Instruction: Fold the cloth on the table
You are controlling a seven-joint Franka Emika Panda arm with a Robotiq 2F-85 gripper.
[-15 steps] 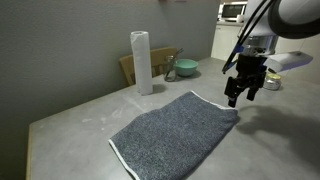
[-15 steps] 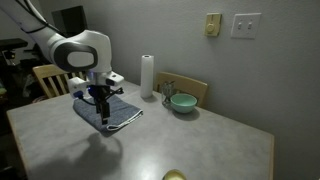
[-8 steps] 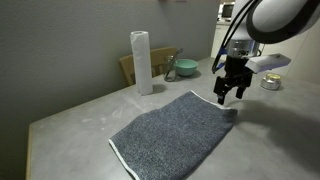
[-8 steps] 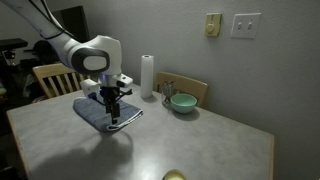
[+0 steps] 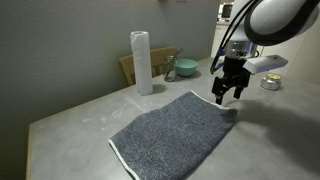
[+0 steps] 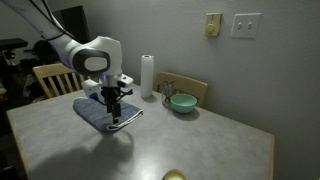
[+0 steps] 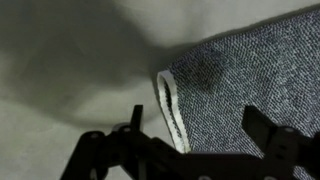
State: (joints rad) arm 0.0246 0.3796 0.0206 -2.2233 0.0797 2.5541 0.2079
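The cloth's right edge's middle (image 5: pixel 206 98) is below my gripper, on the side toward the paper-towel roll. I will lower my gripper next and move it that way along the cloth's white hem.
The cloth (image 5: pixel 175 133) is a dark grey-blue terry towel with a thin white hem, lying flat on the light grey table (image 5: pixel 70 130). It also shows in an exterior view (image 6: pixel 98 110) and in the wrist view (image 7: pixel 250 70), where a corner with its white hem is visible. My gripper (image 5: pixel 227 97) hangs just above the cloth's corner, fingers spread and empty. In an exterior view (image 6: pixel 111 117) it is low over the cloth's near edge. In the wrist view the gripper (image 7: pixel 195 125) straddles the hemmed edge, open.
A white paper-towel roll (image 5: pixel 141 62) stands behind the cloth, also seen in an exterior view (image 6: pixel 147 75). A teal bowl (image 6: pixel 182 102) and a wooden chair back (image 6: pixel 186 87) are near the wall. A small jar (image 5: pixel 270 82) sits beyond the gripper.
Since a second ago the gripper has shifted a little along the cloth's edge toward its corner. In the last half second nothing has visibly moved.
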